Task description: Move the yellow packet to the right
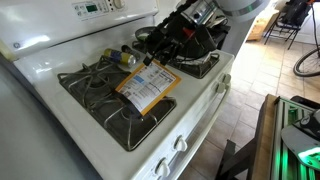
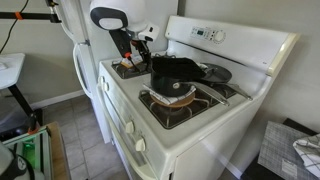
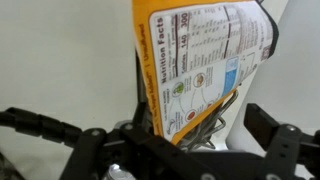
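Observation:
The yellow packet's broad printed side still faces my open fingers, so my gripper should next turn and tilt over its end (image 1: 162,74) (image 3: 178,123) and close across the packet's edge.
The yellow packet (image 1: 147,86) lies flat across the grates in the middle of the white stove (image 1: 60,60), its white printed panel facing up. In the wrist view the yellow packet (image 3: 205,55) shows its nutrition label and orange-yellow edge. My gripper (image 1: 153,63) is low over the packet's far end. In the wrist view my gripper (image 3: 205,128) is open: the packet's end sits between the fingers, close to the left one, with a gap to the right one. In an exterior view my gripper (image 2: 140,54) covers only the end of the packet.
A small yellowish can (image 1: 127,57) lies behind the packet by the back burner. A dark pan (image 2: 214,72) sits on a rear burner. The stove's control panel (image 1: 95,8) rises at the back. Black grates (image 1: 95,82) flank the packet.

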{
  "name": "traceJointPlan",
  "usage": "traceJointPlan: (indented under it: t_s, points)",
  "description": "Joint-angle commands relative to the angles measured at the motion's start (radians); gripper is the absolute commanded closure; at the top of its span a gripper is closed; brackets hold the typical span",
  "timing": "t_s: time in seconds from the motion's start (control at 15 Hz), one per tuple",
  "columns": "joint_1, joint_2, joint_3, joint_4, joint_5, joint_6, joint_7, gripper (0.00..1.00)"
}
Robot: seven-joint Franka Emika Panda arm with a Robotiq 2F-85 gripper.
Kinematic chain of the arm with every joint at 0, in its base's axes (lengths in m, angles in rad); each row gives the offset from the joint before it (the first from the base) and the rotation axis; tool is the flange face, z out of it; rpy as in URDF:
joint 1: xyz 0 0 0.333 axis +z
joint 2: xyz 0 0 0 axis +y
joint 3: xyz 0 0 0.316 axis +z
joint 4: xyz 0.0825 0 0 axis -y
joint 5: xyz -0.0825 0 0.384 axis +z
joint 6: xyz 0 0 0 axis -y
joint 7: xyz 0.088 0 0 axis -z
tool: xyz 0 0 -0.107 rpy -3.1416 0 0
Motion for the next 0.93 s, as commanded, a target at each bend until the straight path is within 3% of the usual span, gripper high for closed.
traceJointPlan:
  t_s: [0.0,0.2,0.4,0.87]
  points:
    - [-0.014,0.005,0.008,-0.003,0.021,-0.034,0.017,0.00]
    - [-0.023,0.013,0.009,-0.015,-0.023,0.004,0.068,0.00]
    - [-0.033,0.023,0.006,-0.005,0.003,-0.023,0.063,0.00]
    - [-0.062,0.121,-0.006,0.075,0.285,-0.311,-0.189,0.00]
